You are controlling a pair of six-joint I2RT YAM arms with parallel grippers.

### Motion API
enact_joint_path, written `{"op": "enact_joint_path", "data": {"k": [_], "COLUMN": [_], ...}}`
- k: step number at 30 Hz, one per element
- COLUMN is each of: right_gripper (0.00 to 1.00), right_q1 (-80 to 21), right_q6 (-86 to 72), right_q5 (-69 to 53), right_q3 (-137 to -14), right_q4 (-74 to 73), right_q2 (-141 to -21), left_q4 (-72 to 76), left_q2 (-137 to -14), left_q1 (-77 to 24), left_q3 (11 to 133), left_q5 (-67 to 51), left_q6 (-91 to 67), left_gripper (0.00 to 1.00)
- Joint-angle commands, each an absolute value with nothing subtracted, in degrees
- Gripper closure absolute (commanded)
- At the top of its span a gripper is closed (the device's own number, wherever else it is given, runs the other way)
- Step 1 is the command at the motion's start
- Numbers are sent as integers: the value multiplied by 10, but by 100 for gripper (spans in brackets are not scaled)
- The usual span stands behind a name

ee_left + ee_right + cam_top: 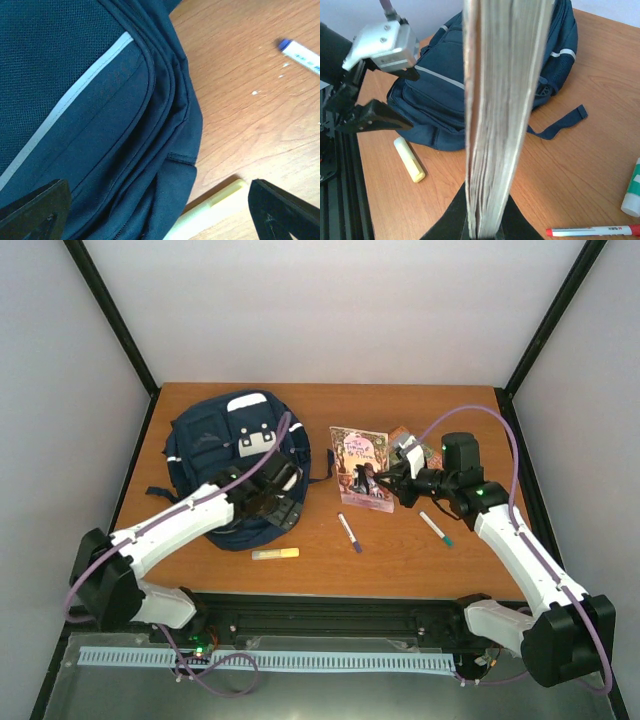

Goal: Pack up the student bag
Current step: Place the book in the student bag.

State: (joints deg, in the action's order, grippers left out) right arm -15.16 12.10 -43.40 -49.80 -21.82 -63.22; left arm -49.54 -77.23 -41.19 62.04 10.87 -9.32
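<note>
My left gripper will move down onto the bag's outer fold by the short seam [157, 157] and close, because the bag's fabric [90, 125] stands in raised folds below my open fingers.
The student bag [225, 455], a navy backpack with white patches, lies flat at the left of the table. My left gripper [272, 492] hangs over its near right edge, open with nothing between its fingers. In the left wrist view the bag's fabric [90, 125] fills the space between the left gripper's [160, 217] wide-apart jaws. My right gripper [386, 483] is shut on a pink illustrated book [360, 468], held upright just right of the bag. In the right wrist view the book's page edge [502, 115] rises from the shut right gripper [484, 222], with the bag [440, 100] behind it.
A yellow highlighter [275, 554] lies by the bag's near edge. A purple-capped pen [350, 532] and a teal-capped pen [436, 528] lie mid-table. Another book [405, 438] lies behind the held one. A red-capped pen [595, 231] and a white marker [632, 195] lie near my right gripper.
</note>
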Motion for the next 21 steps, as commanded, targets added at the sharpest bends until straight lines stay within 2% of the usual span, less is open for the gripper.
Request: {"op": "enact_joint_path", "data": {"k": [1, 7, 11, 15, 21], "right_gripper": [97, 97, 96, 96, 96], "right_q1": [-150, -149, -147, -147, -147], "right_q6": [132, 134, 136, 138, 140], "right_q5": [-439, -442, -445, -448, -450], "right_q3": [-496, -496, -494, -496, -496], "right_q4": [-205, -206, -206, -207, -209], "right_q2": [-629, -622, -620, -624, -624], "left_q4": [-509, -494, -493, -500, -492], "left_q2": [-807, -857, -870, -907, -939], "left_q1": [-439, -444, -444, -444, -444], "left_q3": [630, 636, 634, 636, 637], "left_q5": [204, 228, 192, 195, 234], "left_q6": [-83, -62, -34, -32, -35], "left_gripper": [0, 2, 17, 38, 41]}}
